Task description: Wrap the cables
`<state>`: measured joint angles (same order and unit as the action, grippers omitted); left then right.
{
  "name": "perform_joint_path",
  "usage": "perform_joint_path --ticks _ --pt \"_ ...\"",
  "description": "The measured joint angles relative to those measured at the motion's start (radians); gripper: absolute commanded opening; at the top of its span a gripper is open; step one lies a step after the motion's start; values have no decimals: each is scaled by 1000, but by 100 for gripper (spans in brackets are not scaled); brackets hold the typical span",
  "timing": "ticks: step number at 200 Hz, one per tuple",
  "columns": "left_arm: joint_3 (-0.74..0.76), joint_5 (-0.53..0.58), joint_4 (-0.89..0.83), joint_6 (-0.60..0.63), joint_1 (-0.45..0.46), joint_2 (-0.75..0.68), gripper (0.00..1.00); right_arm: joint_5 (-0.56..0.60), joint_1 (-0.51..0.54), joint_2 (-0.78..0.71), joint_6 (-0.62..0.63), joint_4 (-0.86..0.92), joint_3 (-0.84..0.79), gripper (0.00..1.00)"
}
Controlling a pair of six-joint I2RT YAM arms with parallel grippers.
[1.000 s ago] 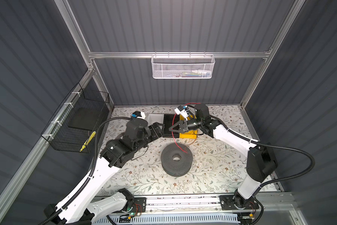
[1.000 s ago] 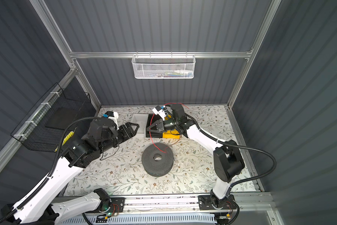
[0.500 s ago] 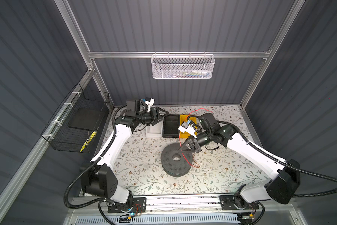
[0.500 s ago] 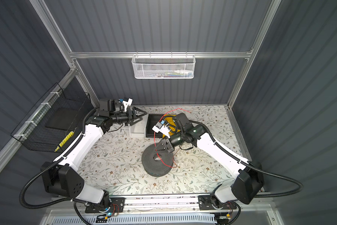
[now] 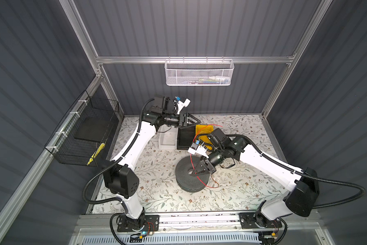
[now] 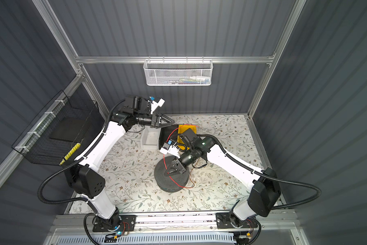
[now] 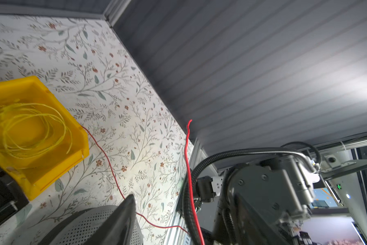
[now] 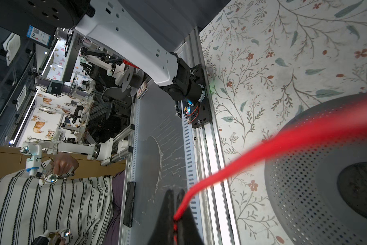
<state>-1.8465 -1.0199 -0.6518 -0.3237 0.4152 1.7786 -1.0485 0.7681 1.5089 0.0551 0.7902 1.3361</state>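
My right gripper will next move down toward the spool point(image 5: 205, 178) and release the red cable, once my left gripper has closed on the cable's upper part.
A thin red cable point(image 5: 191, 158) runs from the bins at the back down to a dark grey perforated spool point(image 5: 186, 180) in mid-table. My right gripper point(image 5: 196, 172) hangs over the spool's centre hole, shut on that cable. In the right wrist view the fingertips point(image 8: 169, 192) pinch the red cable point(image 8: 242, 161), which stretches off toward the spool point(image 8: 305, 169). My left gripper point(image 5: 196, 122) stands open above the bins at the back, holding nothing. In the left wrist view two fingers point(image 7: 127, 212) show, with a loose red cable point(image 7: 187, 161) between them. A yellow cable point(image 7: 29, 127) lies coiled in the yellow bin point(image 7: 40, 93).
A black bin point(image 5: 185, 137) and a white bin point(image 5: 167, 140) stand beside the yellow bin point(image 5: 201, 128). The red cable's tail point(image 5: 215, 180) lies right of the spool. A black wire basket point(image 5: 87, 135) hangs on the left wall. A white mesh basket point(image 5: 199, 73) hangs on the back wall.
My right gripper has carried the red cable from the bins down over the spool. My left arm has swung from mid-left to the back and reached rightward over the bins.
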Motion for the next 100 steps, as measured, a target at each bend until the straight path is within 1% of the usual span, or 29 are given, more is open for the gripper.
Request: perform_joint_path --ticks 18,43,61,76,100 --pt "-6 14 -59 43 29 29 70 7 16 3 5 6 0 0" --pt "-6 12 -78 63 29 35 67 9 26 3 5 5 0 0" --pt "-6 5 -81 79 28 35 61 7 26 3 4 3 0 0" --pt "-6 3 -95 93 31 35 50 3 26 3 1 0 0 0" --pt "-6 -3 -114 113 36 35 47 -1 26 3 -2 -5 0 0"
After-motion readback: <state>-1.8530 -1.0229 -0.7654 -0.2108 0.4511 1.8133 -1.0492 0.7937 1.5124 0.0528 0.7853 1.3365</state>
